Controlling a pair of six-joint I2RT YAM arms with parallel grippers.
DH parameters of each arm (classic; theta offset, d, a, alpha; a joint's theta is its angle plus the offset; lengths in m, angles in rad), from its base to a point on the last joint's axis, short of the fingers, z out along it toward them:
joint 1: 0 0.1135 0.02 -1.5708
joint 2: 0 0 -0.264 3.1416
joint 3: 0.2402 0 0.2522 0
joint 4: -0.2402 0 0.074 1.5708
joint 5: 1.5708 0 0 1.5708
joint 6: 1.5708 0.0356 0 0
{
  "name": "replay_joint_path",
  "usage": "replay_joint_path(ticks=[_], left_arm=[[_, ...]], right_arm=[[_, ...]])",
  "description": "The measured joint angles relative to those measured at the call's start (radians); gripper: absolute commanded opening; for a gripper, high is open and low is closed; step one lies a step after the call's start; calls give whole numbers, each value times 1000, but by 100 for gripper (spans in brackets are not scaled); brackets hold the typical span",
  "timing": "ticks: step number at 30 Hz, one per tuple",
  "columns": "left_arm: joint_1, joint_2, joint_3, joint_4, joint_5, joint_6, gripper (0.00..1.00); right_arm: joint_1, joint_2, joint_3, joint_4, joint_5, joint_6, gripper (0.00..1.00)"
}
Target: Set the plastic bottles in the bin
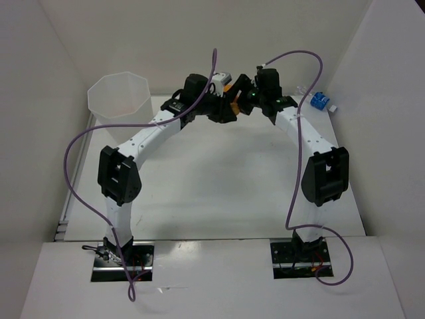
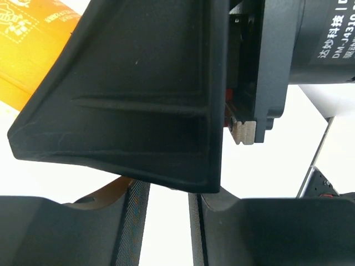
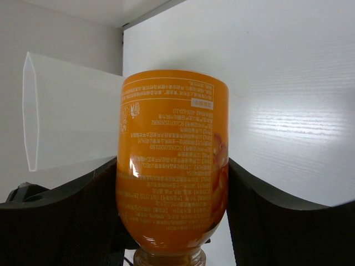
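Observation:
My right gripper has the orange bottle. It will next swing up and to its left in the top view, over the bin's opening [image 1: 119, 94] [image 3: 30, 111], and release the bottle.
My right gripper [image 3: 172, 188] is shut on an orange bottle [image 3: 172, 160], holding it by the upper body, neck toward the camera. In the top view the right gripper [image 1: 238, 93] holds this bottle [image 1: 232, 104] at the back middle of the table. My left gripper [image 1: 216, 109] sits right against it; its fingers [image 2: 130, 221] are parted with nothing between them. The left wrist view shows the orange bottle [image 2: 33, 44] behind the right gripper's black finger. The white bin [image 1: 119, 98] stands at the back left and also shows in the right wrist view [image 3: 66, 119]. The clear, blue-labelled bottle [image 1: 319, 100] lies at the back right. A second orange bottle is not seen.
White walls close in the table on the left, back and right. Purple cables loop over both arms. The two grippers crowd together near the back wall, to the right of the bin.

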Motion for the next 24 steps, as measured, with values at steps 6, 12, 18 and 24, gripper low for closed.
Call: replay_joint_path(ticks=[6, 12, 18, 24], left_arm=[[7, -27, -35, 37, -11, -30, 100], [14, -72, -108, 97, -59, -96, 100], [43, -148, -206, 147, -47, -127, 100], [133, -367, -282, 56, -105, -105, 100]], right_arm=[[6, -4, -2, 13, 15, 0, 46], [28, -50, -67, 72, 69, 3, 47], [36, -61, -87, 120, 8, -11, 42], [63, 6, 100, 66, -85, -105, 45]])
